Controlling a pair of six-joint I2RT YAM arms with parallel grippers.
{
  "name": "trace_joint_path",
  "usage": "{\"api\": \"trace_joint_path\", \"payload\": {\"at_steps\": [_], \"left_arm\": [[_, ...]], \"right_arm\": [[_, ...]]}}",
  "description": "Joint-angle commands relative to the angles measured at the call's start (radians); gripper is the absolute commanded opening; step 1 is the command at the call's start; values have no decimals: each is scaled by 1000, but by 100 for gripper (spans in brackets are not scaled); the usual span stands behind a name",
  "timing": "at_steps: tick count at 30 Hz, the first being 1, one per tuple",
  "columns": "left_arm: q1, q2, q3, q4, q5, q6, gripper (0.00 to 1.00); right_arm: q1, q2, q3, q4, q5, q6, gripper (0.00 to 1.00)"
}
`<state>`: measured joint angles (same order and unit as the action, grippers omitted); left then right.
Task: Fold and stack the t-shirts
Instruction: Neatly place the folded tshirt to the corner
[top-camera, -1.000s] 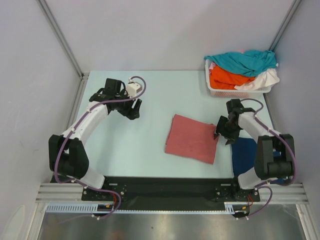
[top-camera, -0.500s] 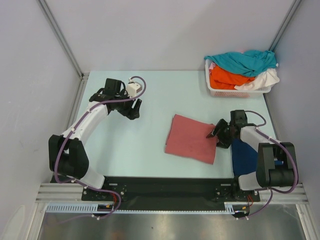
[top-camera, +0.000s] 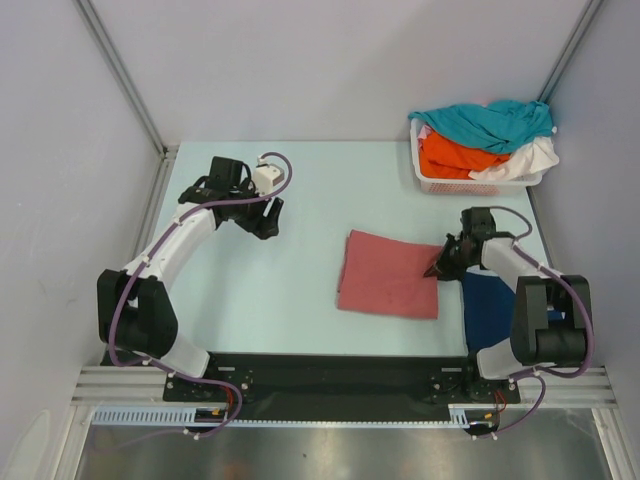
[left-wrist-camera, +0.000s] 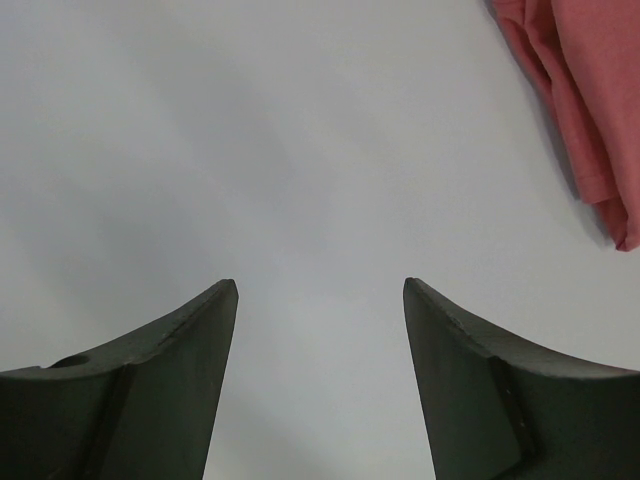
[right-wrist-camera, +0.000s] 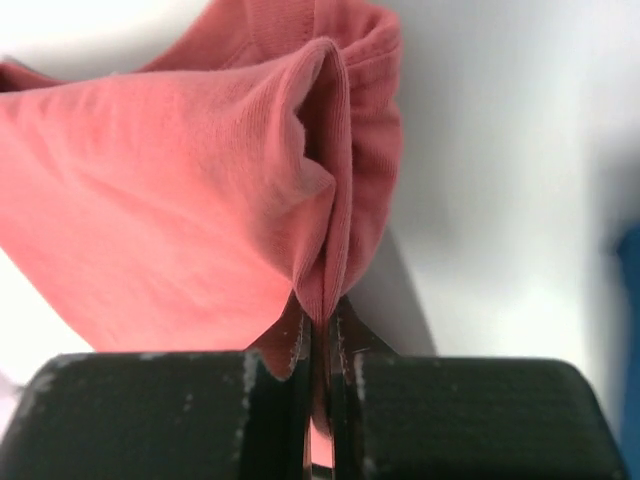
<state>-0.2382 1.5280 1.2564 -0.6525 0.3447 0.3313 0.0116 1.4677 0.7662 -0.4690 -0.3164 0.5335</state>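
Note:
Next, my right gripper lifts, carries the salmon t-shirt over the navy t-shirt (top-camera: 488, 308) (right-wrist-camera: 629, 390) and releases it, as the navy one lies to the gripper's right in the top view.
A folded salmon-red t-shirt (top-camera: 388, 276) lies flat on the table, right of centre. My right gripper (top-camera: 441, 265) is shut on its right edge; the wrist view shows the bunched salmon cloth (right-wrist-camera: 200, 190) pinched between the two closed fingers (right-wrist-camera: 345, 345). A folded navy blue t-shirt (top-camera: 488, 308) lies under the right arm at the near right. Teal (top-camera: 490, 122), orange (top-camera: 455, 157) and white (top-camera: 532, 158) t-shirts are heaped in the basket. My left gripper (top-camera: 266, 222) hovers open over bare table at the left, holding nothing; the salmon t-shirt's corner (left-wrist-camera: 585, 90) shows at its view's top right.
The white lattice basket (top-camera: 432, 181) stands at the far right corner of the pale table (top-camera: 300, 300). Grey walls with metal posts (top-camera: 120, 75) enclose the table on three sides.
My right gripper dropped to the salmon t-shirt's right edge and closed on it; the shirt shifted slightly and squared up. The left arm stayed put.

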Motion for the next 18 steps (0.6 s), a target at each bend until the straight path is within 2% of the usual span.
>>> {"api": "trace_joint_path", "payload": {"at_steps": [1,3,5,10,12,13,18], "left_arm": [[-4,-29,17,24,-3,6,73],[-4,-26,23,24,-7,11,73],[-4,-26,28,25,-15,17,73],[-4,-35,41,28,-24,29,73],[-4,-37,46,28,-33,37,73],[-4,-37,47,34,-35,38,73],[-3,-40,55,40,-36,41,73]], "right_arm": [[-4,17,155,-280,173,-199,0],[-4,34,194,-344,224,-240,0],[-38,46,211,-370,191,-253,0],[-33,65,257,-428,156,-288,0],[-15,98,326,-506,172,-337,0],[23,114,347,-535,245,-349,0],[95,106,412,-537,240,-440,0]]}}
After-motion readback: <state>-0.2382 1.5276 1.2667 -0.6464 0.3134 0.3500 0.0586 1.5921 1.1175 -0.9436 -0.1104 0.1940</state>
